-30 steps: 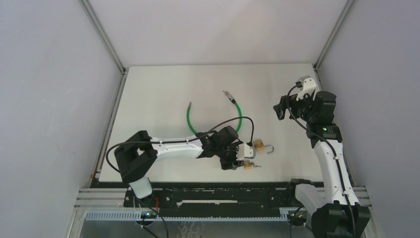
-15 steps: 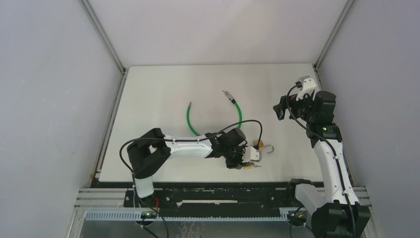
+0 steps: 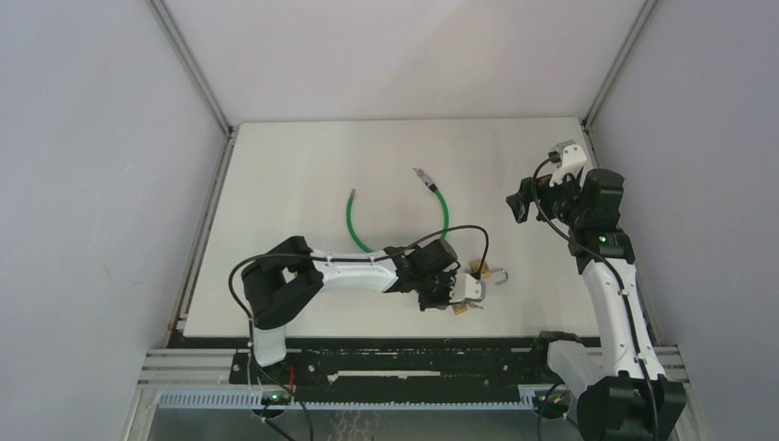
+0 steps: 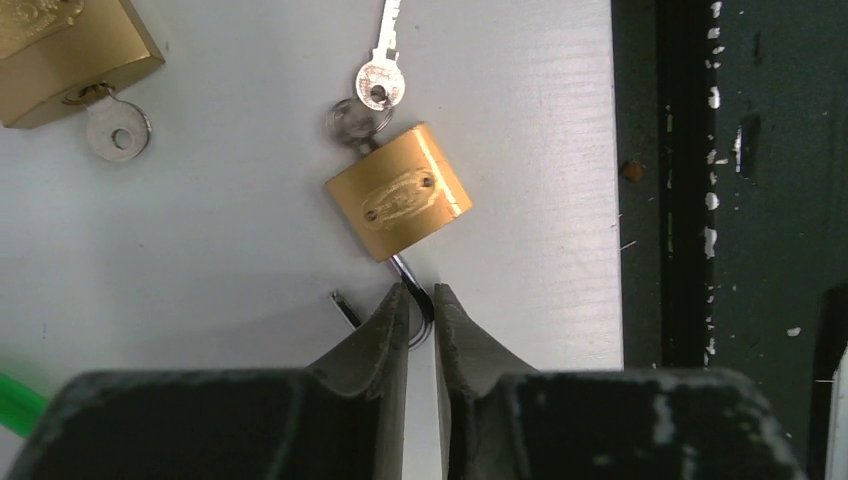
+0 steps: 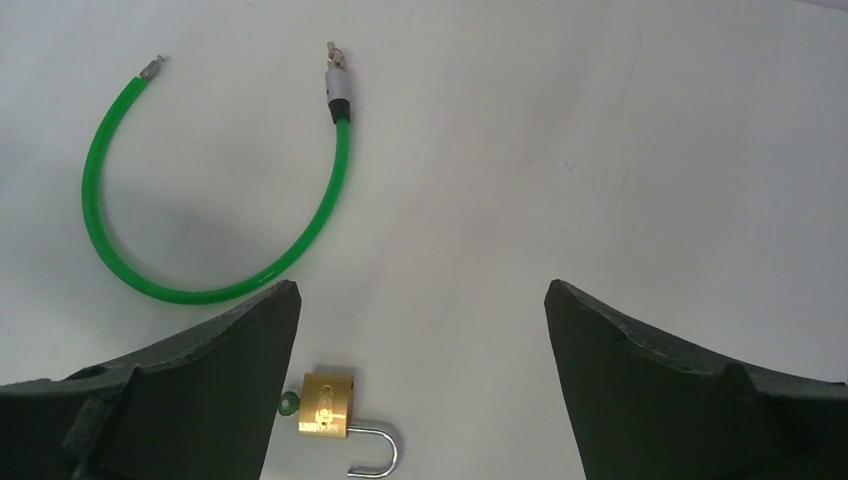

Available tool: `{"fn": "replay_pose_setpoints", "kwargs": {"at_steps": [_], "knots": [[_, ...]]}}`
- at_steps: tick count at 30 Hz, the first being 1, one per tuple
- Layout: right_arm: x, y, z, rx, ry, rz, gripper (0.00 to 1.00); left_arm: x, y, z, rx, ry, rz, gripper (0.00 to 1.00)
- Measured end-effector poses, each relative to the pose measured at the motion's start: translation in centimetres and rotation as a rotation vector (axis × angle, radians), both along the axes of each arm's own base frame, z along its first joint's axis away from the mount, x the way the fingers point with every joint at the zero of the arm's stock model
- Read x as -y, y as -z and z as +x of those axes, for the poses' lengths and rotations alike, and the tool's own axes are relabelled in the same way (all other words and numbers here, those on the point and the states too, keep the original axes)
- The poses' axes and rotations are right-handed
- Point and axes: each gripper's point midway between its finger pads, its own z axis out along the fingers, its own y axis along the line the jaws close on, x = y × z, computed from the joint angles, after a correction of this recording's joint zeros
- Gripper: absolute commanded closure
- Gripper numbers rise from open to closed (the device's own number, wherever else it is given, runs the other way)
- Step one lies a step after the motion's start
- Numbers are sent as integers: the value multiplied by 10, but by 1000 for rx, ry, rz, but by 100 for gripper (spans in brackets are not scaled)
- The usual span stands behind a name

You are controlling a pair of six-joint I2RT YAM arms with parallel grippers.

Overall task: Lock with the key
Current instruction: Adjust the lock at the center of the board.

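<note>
My right gripper should move down and to the left in the top view next, onto the small padlock's brass body [image 3: 460, 309], because the body is below it and on that side.
A small brass padlock [image 4: 400, 192] lies near the table's front edge with a key ring and key [image 4: 378, 80] at its base. Its open shackle [image 4: 412, 283] runs between the fingers of my left gripper [image 4: 421, 295], which is shut on it. In the top view this gripper [image 3: 464, 294] is low over the padlock [image 3: 462, 309]. A second brass padlock [image 5: 327, 403] with an open shackle [image 5: 378, 452] and a key in it [image 4: 115, 130] lies just beyond. My right gripper [image 5: 420, 330] is wide open and empty, raised at the far right [image 3: 516, 207].
A green cable lock [image 3: 354, 230] curves across the middle of the table, with its metal end [image 5: 336, 85] toward the back. The dark front rail [image 4: 720, 200] runs right beside the small padlock. Grey walls enclose the table.
My left arm has reached further right and its gripper has settled over the small padlock at the front edge. The right arm has not moved.
</note>
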Motion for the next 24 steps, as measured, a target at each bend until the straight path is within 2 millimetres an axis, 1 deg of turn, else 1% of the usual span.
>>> {"fn": "replay_pose_setpoints", "kwargs": {"at_steps": [5,10,15,19,21,24], "knots": [[0,2,0,-3,-2,2,0,-1,0,7,38,-16,9,99],[-2,5,-1,-13,-9,7,1,-7,-6,16,89,-51,15,100],[-9,17,2,-60,-50,41,5,-12,-26,32,114,-93,-30,100],[-26,32,-4,-103,-133,102,9,-14,-48,50,139,-133,-87,100],[-38,41,-10,-124,-193,138,11,-15,-60,59,150,-151,-126,99],[-57,52,-22,-148,-296,191,13,-20,-75,68,146,-165,-181,100]]}}
